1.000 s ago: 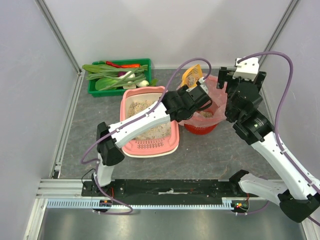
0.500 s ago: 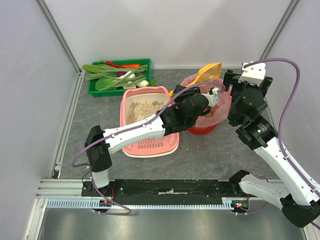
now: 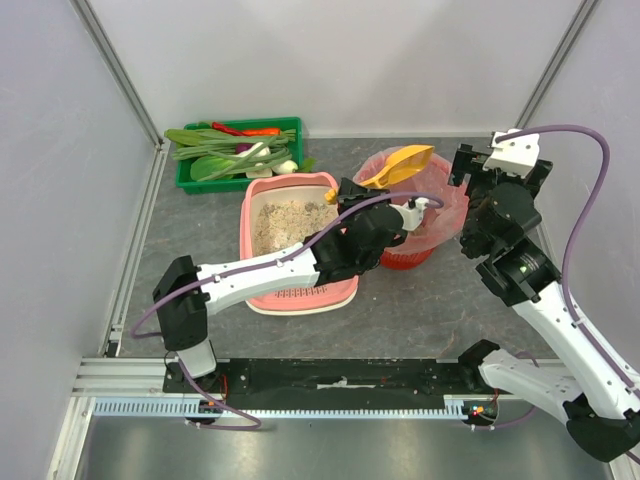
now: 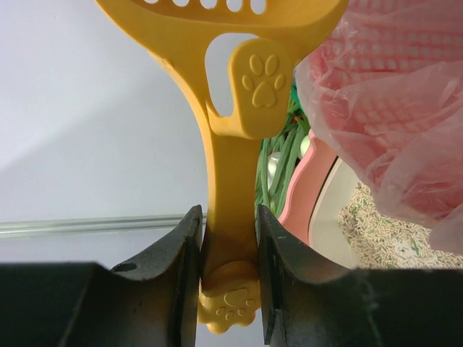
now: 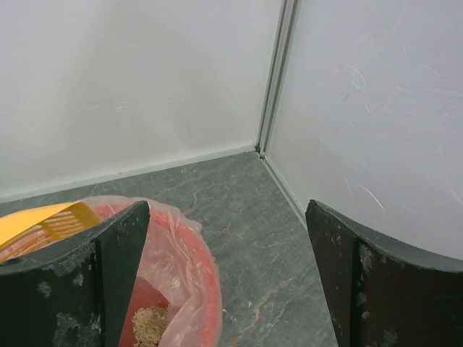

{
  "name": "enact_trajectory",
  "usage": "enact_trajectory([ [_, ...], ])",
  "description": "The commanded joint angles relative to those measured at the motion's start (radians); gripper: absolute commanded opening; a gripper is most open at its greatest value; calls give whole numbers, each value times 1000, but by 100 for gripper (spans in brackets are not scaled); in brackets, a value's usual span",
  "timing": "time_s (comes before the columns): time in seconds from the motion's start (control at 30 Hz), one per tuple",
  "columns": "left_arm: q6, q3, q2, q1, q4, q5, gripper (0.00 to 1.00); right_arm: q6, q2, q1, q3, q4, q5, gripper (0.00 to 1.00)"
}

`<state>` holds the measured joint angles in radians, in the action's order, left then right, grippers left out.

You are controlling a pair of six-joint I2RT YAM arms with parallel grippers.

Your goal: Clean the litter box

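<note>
My left gripper should move across, lower the empty scoop onto the litter box's litter (image 3: pixel 286 226) (image 4: pixel 383 235) and let go there, because that is below my gripper and to the left in the top view.
The pink litter box (image 3: pixel 247 250), with grey-beige litter inside and a slotted ledge at its near end, sits in the middle of the floor. Its rim also shows in the left wrist view (image 4: pixel 312 194). My left gripper (image 3: pixel 346 196) is shut on the handle of a yellow slotted scoop (image 3: pixel 399 165). The scoop head is held over the red bin with the pink bag (image 3: pixel 440 205). In the left wrist view the gripper (image 4: pixel 230 282) clamps the paw-print handle (image 4: pixel 233 166). My right gripper (image 3: pixel 468 172) is open and empty at the bin's far right rim, as the right wrist view (image 5: pixel 228 282) also shows.
A green crate (image 3: pixel 186 183) of vegetables stands at the back left, just behind the litter box. Some litter lies in the bottom of the bin (image 5: pixel 148 318). White walls and metal posts close in the back and both sides. Grey floor lies right of the bin (image 5: pixel 289 238).
The left arm has lifted the scoop a little over the bin and turned the head more onto its edge. The right gripper has drawn back a little to the right.
</note>
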<state>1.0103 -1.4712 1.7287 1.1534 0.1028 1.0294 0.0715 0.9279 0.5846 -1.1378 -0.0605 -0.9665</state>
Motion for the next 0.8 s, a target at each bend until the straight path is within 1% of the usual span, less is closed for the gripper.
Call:
enact_trajectory([
  [0.0, -24, -49, -52, 3, 0, 38, 2, -10, -27, -2, 7, 36, -11, 98],
  [0.03, -45, -60, -47, 3, 27, 35, 2, -10, -26, -2, 7, 36, -11, 98],
  [0.07, -117, -75, -43, 3, 64, 25, 2, -12, -21, -3, 6, 31, -9, 98],
  [0.1, -174, -134, -37, 3, 209, 12, 2, -16, -20, -2, 4, 28, -9, 98],
  [0.13, -247, -177, -21, 3, 301, -6, 2, -19, -18, -3, 1, 27, -5, 98],
  [0.17, -417, -228, -12, 2, 399, -70, 2, -21, -17, -3, 0, 24, -3, 98],
  [0.2, -500, -327, 2, 0, 514, -109, 2, -22, -15, -3, -2, 25, -1, 98],
  [0.23, -574, -372, 31, -1, 692, -142, 2, -22, -15, -3, -4, 24, 2, 98],
  [0.27, -707, -415, 44, -1, 789, -199, 2, -22, -12, -2, -5, 19, 3, 98],
  [0.3, -772, -482, 57, -1, 866, -222, 2, -21, -11, -3, -8, 18, 3, 98],
  [0.33, -867, -500, 63, -3, 974, -247, 2, -19, -8, -3, -13, 13, 8, 98],
  [0.37, -909, -508, 57, -3, 1009, -299, 2, -19, -5, -3, -16, 7, 9, 98],
  [0.43, -1001, -502, 37, -9, 1073, -347, 2, -19, 3, -3, -26, -1, 21, 98],
  [0.47, -1045, -491, 10, -14, 1086, -392, 2, -19, 8, -3, -28, -7, 26, 98],
  [0.57, -1134, -404, -52, -35, 1126, -445, 2, -32, 23, -2, -49, -27, 49, 98],
  [0.77, -1269, -284, -167, -89, 1120, -531, 2, -61, 52, -2, -69, -51, 86, 98],
])
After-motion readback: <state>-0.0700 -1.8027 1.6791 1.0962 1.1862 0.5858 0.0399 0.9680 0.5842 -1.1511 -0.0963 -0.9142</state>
